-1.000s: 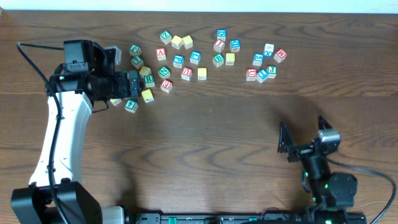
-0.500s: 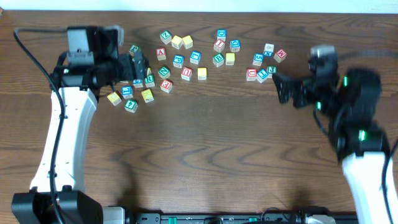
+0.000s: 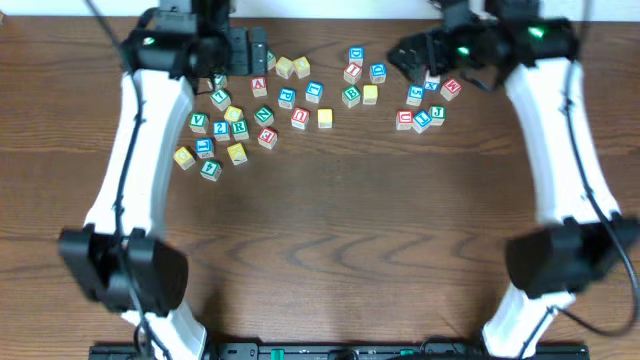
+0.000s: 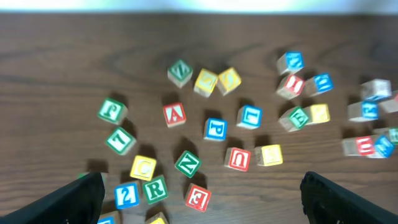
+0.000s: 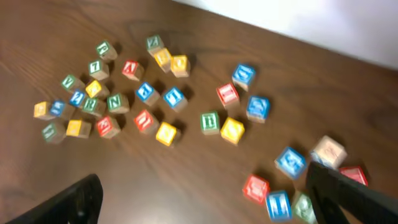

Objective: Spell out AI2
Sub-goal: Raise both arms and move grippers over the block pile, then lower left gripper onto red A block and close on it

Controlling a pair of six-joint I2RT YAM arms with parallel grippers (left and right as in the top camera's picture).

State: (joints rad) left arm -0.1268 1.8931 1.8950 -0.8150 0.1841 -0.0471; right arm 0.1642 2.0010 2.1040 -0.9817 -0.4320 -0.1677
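The red A block [image 3: 259, 86] [image 4: 175, 114] is crooked, so my left gripper should turn slightly and go down onto it before grabbing it.
Several lettered wooden blocks lie scattered across the far part of the brown table. The red A block [image 3: 259, 87] lies left of centre and also shows in the left wrist view [image 4: 174, 114]. The blue 2 block [image 3: 220, 129] sits in the left cluster, next to a green R block [image 4: 155, 188], and also shows in the left wrist view [image 4: 126, 195]. My left gripper [image 3: 246, 47] is open and empty, held high over the left cluster [image 4: 208, 214]. My right gripper [image 3: 405, 50] is open and empty, above the right cluster [image 5: 205, 202]. A red I block lies just right of centre, next to two blue blocks.
A right-hand group of blocks includes a red one [image 3: 404, 119] and blue ones [image 3: 421, 121]. Yellow blocks [image 3: 324, 118] lie in the middle. The table's far edge [image 3: 330, 18] runs just behind the blocks.
Both arms have swung up and toward the far side. The right gripper went from the near right edge to above the right cluster. The left gripper rose from the left cluster. No block was taken.
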